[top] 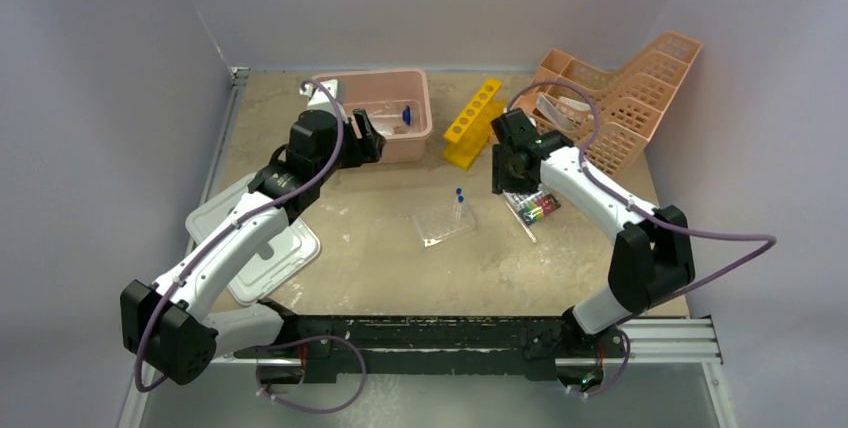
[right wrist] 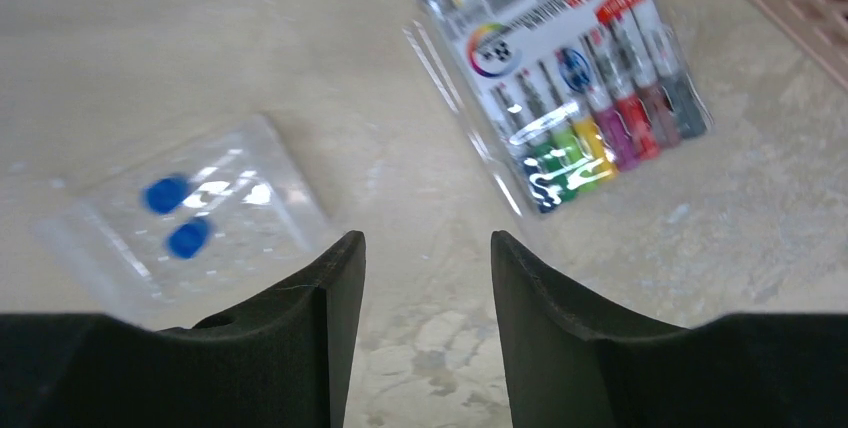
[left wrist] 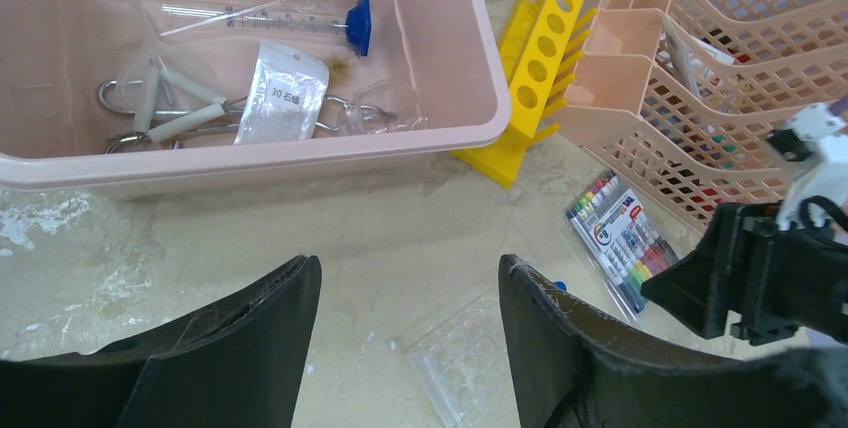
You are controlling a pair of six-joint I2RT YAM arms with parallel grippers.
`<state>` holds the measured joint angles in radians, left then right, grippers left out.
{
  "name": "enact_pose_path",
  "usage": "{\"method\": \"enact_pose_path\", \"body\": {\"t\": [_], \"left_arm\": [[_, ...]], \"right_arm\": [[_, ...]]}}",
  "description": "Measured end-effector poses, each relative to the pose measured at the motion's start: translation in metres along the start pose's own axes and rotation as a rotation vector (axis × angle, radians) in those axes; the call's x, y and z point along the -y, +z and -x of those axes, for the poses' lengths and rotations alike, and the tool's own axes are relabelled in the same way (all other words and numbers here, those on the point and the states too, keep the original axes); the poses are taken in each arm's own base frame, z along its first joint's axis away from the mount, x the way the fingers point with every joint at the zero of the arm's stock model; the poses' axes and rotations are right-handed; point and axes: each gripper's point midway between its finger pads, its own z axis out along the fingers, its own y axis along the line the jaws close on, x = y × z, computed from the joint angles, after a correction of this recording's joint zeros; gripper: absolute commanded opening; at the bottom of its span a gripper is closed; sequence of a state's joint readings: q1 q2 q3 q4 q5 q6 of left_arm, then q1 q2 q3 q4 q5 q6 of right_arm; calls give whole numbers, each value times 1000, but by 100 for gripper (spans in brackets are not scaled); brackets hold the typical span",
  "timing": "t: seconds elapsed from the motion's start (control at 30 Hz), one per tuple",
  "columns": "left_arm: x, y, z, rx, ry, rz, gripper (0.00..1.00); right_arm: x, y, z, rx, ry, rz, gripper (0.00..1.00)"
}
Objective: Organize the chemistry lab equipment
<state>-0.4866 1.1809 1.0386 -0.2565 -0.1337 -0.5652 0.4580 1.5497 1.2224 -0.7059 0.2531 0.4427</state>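
My right gripper will go down next and turn its fingers to straddle the test tube's far end (top: 510,202) (right wrist: 426,53) beside the marker pack, because the clear test tube lies at a slant below it.
A pink bin (top: 415,138) (left wrist: 480,78) at the back holds a clear tube with a blue hexagonal piece (left wrist: 358,25), a wire triangle (left wrist: 160,108), a small clear plastic bag (left wrist: 283,93) and metal parts. A clear well plate (top: 443,221) (right wrist: 190,218) (left wrist: 465,373) with two blue-capped tubes (top: 459,194) (right wrist: 176,216) lies mid-table. My left gripper (top: 372,136) (left wrist: 408,273) is open and empty, just in front of the bin. My right gripper (top: 510,184) (right wrist: 425,248) is open and empty, above a clear glass tube that lies between the plate and a marker pack.
A pack of coloured markers (top: 533,208) (right wrist: 570,88) (left wrist: 620,238) lies right of the plate. A yellow tube rack (top: 473,123) (left wrist: 535,68) stands beside the bin. A peach mesh organizer (top: 620,98) (left wrist: 720,88) is at the back right. A white lid (top: 260,243) lies at the left.
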Motion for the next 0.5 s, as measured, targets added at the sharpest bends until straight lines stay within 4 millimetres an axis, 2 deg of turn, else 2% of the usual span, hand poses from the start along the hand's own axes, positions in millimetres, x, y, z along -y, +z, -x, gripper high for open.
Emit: {"method": "enact_pose_path", "body": {"t": [0.1, 0.27, 0.5], "left_arm": [[1, -1, 1, 5, -1, -3, 65], [2, -4, 4, 12, -2, -7, 64], [4, -12, 11, 37, -6, -20, 65]], "right_arm": [[9, 19, -10, -57, -16, -32, 51], [5, 50, -18, -113, -79, -45, 47], [9, 77, -21, -154, -177, -54, 44]]}}
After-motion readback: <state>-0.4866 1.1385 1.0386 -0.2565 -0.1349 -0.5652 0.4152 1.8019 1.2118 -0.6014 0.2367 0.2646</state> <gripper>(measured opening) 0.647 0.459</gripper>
